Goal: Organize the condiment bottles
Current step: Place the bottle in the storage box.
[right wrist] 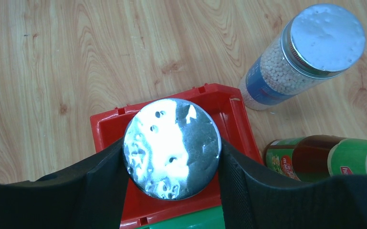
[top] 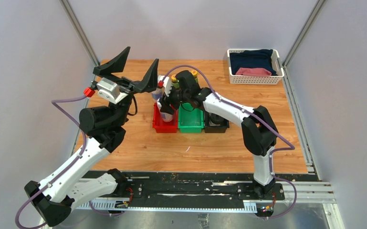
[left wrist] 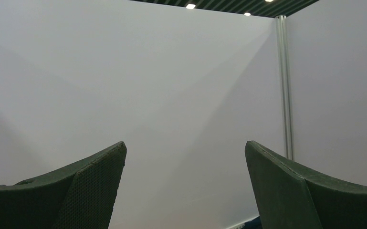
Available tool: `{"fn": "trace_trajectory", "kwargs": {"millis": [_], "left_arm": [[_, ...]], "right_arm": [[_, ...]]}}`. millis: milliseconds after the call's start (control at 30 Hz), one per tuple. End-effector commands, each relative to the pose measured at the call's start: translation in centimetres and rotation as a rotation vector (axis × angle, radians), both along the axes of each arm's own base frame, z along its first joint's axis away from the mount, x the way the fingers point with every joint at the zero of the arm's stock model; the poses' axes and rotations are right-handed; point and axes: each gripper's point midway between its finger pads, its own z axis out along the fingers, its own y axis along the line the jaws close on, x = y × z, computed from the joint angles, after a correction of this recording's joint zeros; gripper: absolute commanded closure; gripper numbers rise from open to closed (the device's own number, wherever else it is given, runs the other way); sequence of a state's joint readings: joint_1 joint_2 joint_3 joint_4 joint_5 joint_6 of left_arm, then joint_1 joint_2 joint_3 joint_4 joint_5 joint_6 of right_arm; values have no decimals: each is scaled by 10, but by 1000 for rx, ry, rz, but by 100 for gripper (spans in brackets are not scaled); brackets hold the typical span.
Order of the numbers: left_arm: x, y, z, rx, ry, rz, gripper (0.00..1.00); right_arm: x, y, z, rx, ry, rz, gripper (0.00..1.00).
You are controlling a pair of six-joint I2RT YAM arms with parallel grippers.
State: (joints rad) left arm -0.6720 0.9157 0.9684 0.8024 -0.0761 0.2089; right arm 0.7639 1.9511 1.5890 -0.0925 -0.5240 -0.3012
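Observation:
My right gripper draws the jar back and down to the free near end of the red bin next and releases it there.
My right gripper (right wrist: 172, 160) is shut on a silver-lidded jar (right wrist: 172, 145), gripping its lid from both sides, held upright over the middle of the red bin (right wrist: 229, 107). A second silver-lidded jar (right wrist: 310, 52) with white beads and a blue label stands on the wood just beyond the bin. Next to it is a brown bottle (right wrist: 324, 157) with a green-red label, partly cut off by my finger. In the top view two yellow-capped bottles (top: 174, 79) stand behind the bins. My left gripper (top: 141, 59) is raised, open and empty, facing the wall (left wrist: 186, 157).
Red (top: 161, 125), green (top: 191, 121) and black (top: 216, 127) bins sit side by side mid-table; the black one holds dark rounded shapes. A white basket (top: 255, 79) with folded cloth stands at the back right. Grey walls enclose the table.

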Motion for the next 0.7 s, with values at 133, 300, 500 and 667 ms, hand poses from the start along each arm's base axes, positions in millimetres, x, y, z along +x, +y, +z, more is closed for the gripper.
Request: {"fn": "trace_trajectory", "kwargs": {"millis": [133, 300, 500, 667], "left_arm": [[4, -1, -2, -21, 10, 0, 0], [5, -2, -3, -22, 15, 0, 0], [8, -3, -5, -25, 23, 3, 0], [9, -3, -5, -26, 26, 6, 0]], "right_arm": [[-12, 7, 34, 84, -47, 27, 100], [-17, 9, 31, 89, -36, 36, 100], [-25, 11, 28, 85, -22, 46, 100], [-28, 13, 28, 85, -22, 53, 100]]}}
